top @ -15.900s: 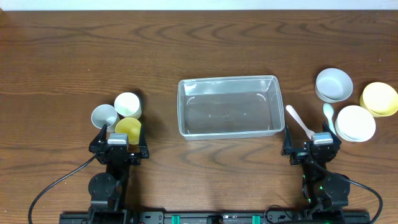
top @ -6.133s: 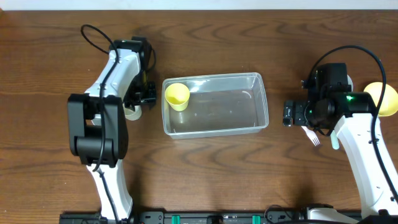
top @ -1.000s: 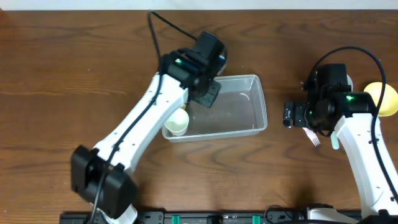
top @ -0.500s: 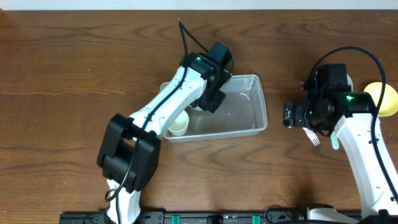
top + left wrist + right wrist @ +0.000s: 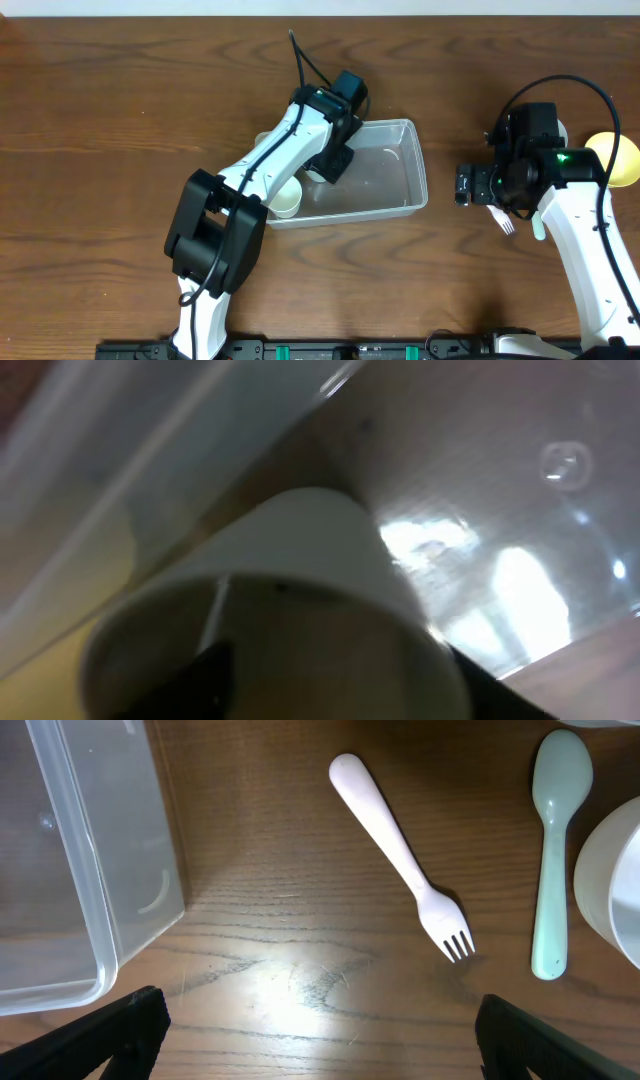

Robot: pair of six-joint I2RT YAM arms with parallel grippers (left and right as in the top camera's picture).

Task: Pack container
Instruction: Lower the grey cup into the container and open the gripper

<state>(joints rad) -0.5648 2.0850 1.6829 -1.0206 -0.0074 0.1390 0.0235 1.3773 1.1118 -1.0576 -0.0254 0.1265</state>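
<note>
The grey bowl's rim (image 5: 598,723) lies beyond the spoon, so I need to move my right gripper outward and to the right in the overhead view, then down onto it.
The clear plastic container (image 5: 385,175) lies mid-table. My left gripper (image 5: 333,162) is inside its left half, partly open around a white cup (image 5: 300,560) that fills the left wrist view just above the tub floor. A pale cream cup (image 5: 285,197) stands upright in the tub's front left corner. My right gripper (image 5: 500,190) is open and empty, hovering over bare table right of the container, whose corner shows in the right wrist view (image 5: 90,870). Its fingers (image 5: 320,1040) are spread wide.
A white fork (image 5: 400,855) and a pale green spoon (image 5: 555,850) lie on the table under my right arm. A white bowl (image 5: 615,880) is at the right and a yellow bowl (image 5: 617,155) at the far right edge.
My left arm has folded in closer over the tub's left half, with the gripper moving down into the tub. The container has shifted slightly. My right arm has reached forward.
</note>
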